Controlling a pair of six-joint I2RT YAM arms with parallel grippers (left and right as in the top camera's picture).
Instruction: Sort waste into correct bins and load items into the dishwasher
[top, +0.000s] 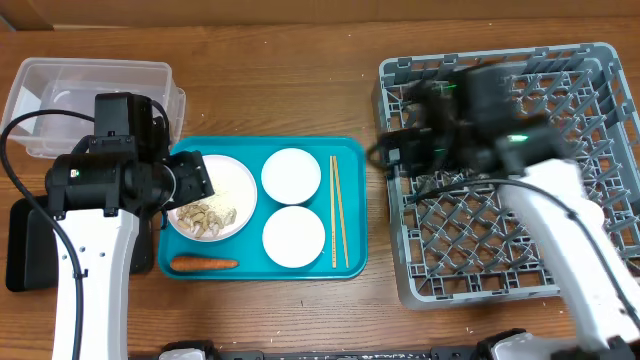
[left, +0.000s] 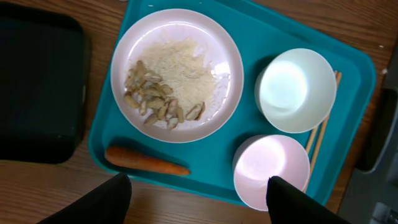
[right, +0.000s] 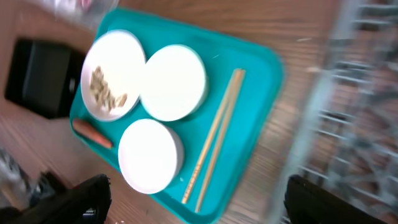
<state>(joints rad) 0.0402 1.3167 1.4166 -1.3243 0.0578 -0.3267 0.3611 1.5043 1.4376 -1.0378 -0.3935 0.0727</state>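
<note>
The right gripper needs to move next over the teal tray and down onto the far white bowl's chopstick-side rim, because that side faces the gripper.
A round white plate with white rice and tan food scraps lies at the left of a teal tray. Two white bowls, pale chopsticks and an orange carrot also lie on the tray. My left gripper is open and empty above the plate's left edge; in the left wrist view its fingers frame the tray's near edge. My right gripper is open and empty over the grey dish rack's left side, blurred. A white cup is in the dish rack, partly hidden by my right arm.
The clear tub stands at the back left. The black tray lies at the left edge, beside the teal tray. The right wrist view shows the chopsticks, both bowls and the blurred rack.
</note>
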